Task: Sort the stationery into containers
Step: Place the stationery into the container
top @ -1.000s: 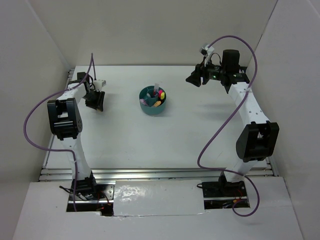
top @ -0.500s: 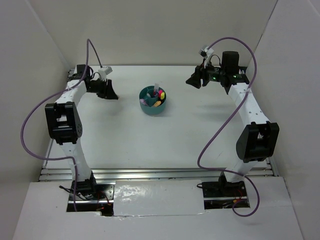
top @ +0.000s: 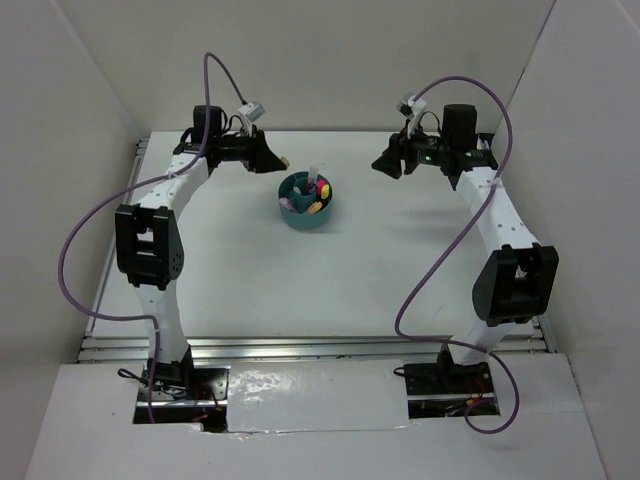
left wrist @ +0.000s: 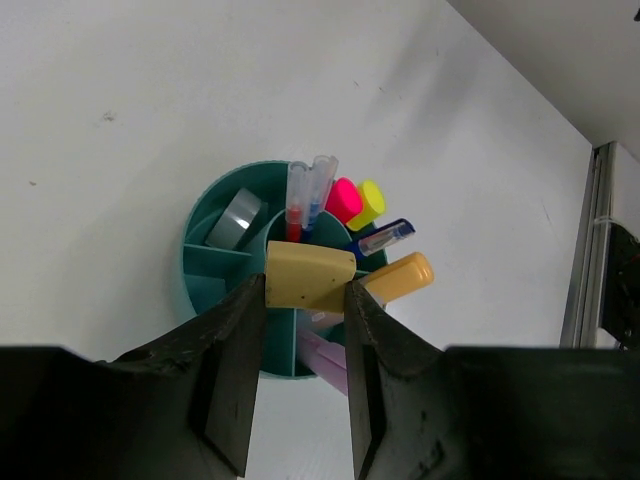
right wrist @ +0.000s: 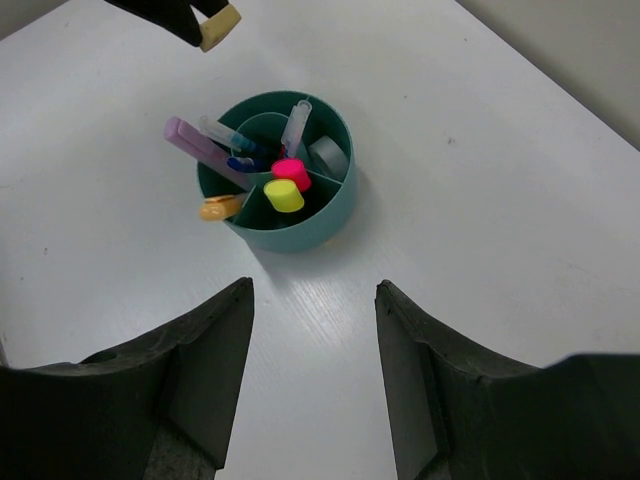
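Next I will move my left gripper down toward the organizer, bringing the eraser over the organizer's section between the grey ring and the lilac stick, since that section stands empty.
The round teal organizer stands at the middle back of the table. In its compartments are pink-capped and yellow-capped highlighters, a red pen, a blue pen, an orange stick, a lilac stick and a grey ring. My left gripper hangs just left of and above the organizer, shut on the tan eraser. My right gripper hovers open to the organizer's right, holding nothing. In the right wrist view the eraser shows beyond the organizer.
White walls close in the table at the back and both sides. A metal rail runs along the table's left edge. Purple cables loop off both arms.
My left arm has risen from the table's left side and swung right to just beside the organizer, its jaws narrowed on the eraser. The right arm has stayed put.
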{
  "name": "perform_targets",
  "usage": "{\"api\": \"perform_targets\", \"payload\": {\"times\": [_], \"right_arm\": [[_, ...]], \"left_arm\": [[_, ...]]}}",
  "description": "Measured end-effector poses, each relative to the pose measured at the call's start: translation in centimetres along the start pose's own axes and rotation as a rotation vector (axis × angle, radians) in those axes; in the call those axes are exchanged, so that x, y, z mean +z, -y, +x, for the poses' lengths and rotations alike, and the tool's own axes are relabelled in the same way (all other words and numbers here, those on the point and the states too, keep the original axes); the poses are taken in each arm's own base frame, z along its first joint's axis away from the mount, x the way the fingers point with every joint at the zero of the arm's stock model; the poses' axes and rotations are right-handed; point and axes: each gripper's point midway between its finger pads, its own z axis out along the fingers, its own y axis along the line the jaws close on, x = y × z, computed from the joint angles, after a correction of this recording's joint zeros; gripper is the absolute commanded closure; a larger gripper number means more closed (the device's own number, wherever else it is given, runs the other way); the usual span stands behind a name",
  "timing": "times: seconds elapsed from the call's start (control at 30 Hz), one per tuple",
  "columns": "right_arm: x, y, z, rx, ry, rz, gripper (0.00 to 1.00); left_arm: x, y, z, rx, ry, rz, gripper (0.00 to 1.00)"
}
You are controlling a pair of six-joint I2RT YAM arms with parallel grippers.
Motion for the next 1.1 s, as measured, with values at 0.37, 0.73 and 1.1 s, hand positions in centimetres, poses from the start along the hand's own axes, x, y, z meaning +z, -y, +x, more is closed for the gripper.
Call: {"api": "perform_targets", "payload": {"times": [0.37,0.73,1.1], "right_arm": [[-0.1,0.0,-0.1,-0.009,0.001,0.004,0.41],[0.0,-0.1,0.6,0.005,-0.012,0.000,0.41],[0.0,-0.1,0.6,0.005,-0.012,0.000,0.41]], "left_arm": [[1.7,-2.1,2.2,-0.023,-0.067,-0.017,0.58],[2.2,-1.7,3.9,-0.002,-0.129,-0.027,0.54],[2.1,-1.9,4.7,-0.023,-0.154,-0.046,0.49]]}}
